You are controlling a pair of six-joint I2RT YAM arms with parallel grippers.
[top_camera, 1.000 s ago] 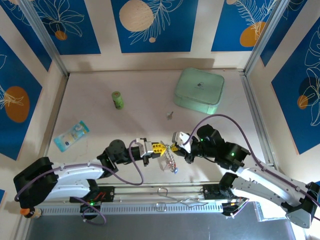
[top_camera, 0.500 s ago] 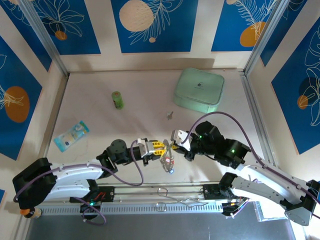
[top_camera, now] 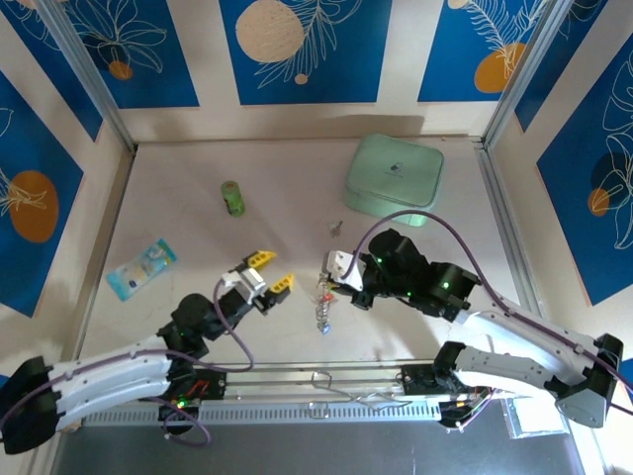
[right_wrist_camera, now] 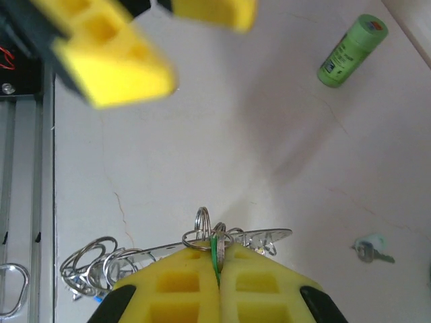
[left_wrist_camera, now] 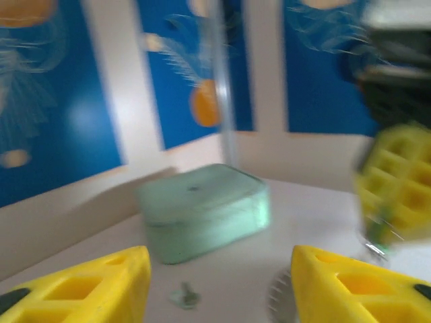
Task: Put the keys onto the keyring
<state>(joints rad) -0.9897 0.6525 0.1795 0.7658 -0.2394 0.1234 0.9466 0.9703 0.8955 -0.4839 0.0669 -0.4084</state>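
My right gripper is above bare tabletop, and the keyring [right_wrist_camera: 168, 247] is hanging edge-on from its fingertips. I need to lower it to lay the ring flat and let go of the key.
My right gripper [right_wrist_camera: 217, 264] is shut on a green-tagged key [right_wrist_camera: 215, 250] and a small silver ring beside it. The keyring [right_wrist_camera: 168, 247] lies edge-on across its fingertips, with several small rings bunched at its left end. From above, that bunch of keys [top_camera: 322, 300] hangs under the right gripper [top_camera: 333, 273]. My left gripper [top_camera: 267, 272] stands open a little to its left, holding nothing. Its fingers [left_wrist_camera: 74, 296] frame a loose key [left_wrist_camera: 184, 296] on the table, which also lies at mid-table [top_camera: 337, 228] and off to the right [right_wrist_camera: 372, 251].
A mint-green box [top_camera: 394, 178] sits at the back right, also ahead of the left wrist camera [left_wrist_camera: 202, 212]. A green bottle [top_camera: 232, 198] stands at the back left [right_wrist_camera: 352, 50]. A blue packet [top_camera: 141, 267] lies at the left. The metal rail [top_camera: 326, 381] runs along the near edge.
My left gripper has opened, let go of the bunch and drawn back to the left. My right gripper has carried the keyring and keys a little left and farther from the rail.
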